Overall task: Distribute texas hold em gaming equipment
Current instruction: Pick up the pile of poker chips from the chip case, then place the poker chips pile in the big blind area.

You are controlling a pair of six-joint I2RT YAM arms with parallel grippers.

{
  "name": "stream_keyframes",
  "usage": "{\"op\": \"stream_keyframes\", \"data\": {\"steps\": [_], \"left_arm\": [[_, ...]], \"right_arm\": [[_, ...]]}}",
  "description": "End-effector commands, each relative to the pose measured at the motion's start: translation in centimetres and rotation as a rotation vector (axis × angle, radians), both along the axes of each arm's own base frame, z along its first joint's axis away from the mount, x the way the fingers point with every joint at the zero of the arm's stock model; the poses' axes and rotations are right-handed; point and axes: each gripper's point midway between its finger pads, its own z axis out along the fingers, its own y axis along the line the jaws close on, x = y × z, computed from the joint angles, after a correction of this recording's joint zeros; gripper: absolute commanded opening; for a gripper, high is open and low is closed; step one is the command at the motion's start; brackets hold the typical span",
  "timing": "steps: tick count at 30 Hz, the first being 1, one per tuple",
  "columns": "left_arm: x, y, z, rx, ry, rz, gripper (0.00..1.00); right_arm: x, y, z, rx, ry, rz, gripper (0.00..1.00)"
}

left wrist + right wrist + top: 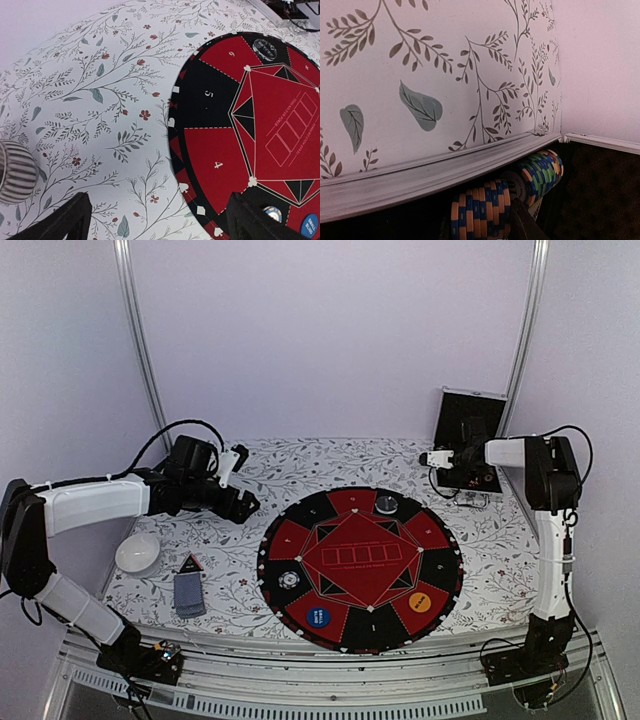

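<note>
The bare black section between the marker discs is farther back than the right gripper, so the right gripper next needs to lift the chips, carry them back and lower to release them there.
A round red-and-black poker mat [340, 640] lies mid-table, also in the left wrist view [215, 145]. On it are a blue marker disc [317, 617], an orange marker disc [420, 601], a striped chip [289, 580] and a dark chip [386, 503]. A grey-blue card stack [189, 593] lies left of the mat. My left gripper [240, 502] is open and empty above the cloth at the mat's left edge [160, 220]. My right gripper [440, 460] reaches into the black case [470, 430]. One finger [522, 225] stands beside a row of orange-and-blue chips [480, 210]; the other is hidden.
A ribbed cup [137, 552] stands at the left, also at the left wrist view's edge [15, 172]. A small black-and-red triangle [190, 562] lies by the cards. A second row of green, blue and orange chips [540, 170] sits in the case under its silver rim [445, 170].
</note>
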Motion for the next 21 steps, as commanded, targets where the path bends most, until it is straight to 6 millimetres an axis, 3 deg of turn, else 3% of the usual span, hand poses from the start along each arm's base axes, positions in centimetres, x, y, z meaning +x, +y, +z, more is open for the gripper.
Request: {"op": "stream_keyframes", "data": {"steps": [1,8,12,17,21], "left_arm": [[0.1,0.2,1.1,-0.023,-0.019,-0.006,0.96],[-0.6,-0.1,3.2,-0.072,-0.067,-0.026,0.96],[-1.3,-0.4,4.5,-0.110,-0.093,-0.048,0.96],[-2.9,-1.6,7.2,-0.193,-0.186,-0.126,0.93],[-5.6,-3.7,10.9,-0.248,-0.333,-0.265,0.91]], "right_arm": [[0.1,-0.4,6.4,0.065,-0.086,-0.060,0.02],[-1.6,0.6,10.9,0.169,-0.137,-0.060,0.02],[-2.5,1.7,15.3,0.313,-0.175,-0.074,0.02],[-5.4,5.9,24.1,0.756,-0.166,-0.096,0.02],[-9.3,10.4,27.6,1.128,0.059,-0.145,0.02]]}}
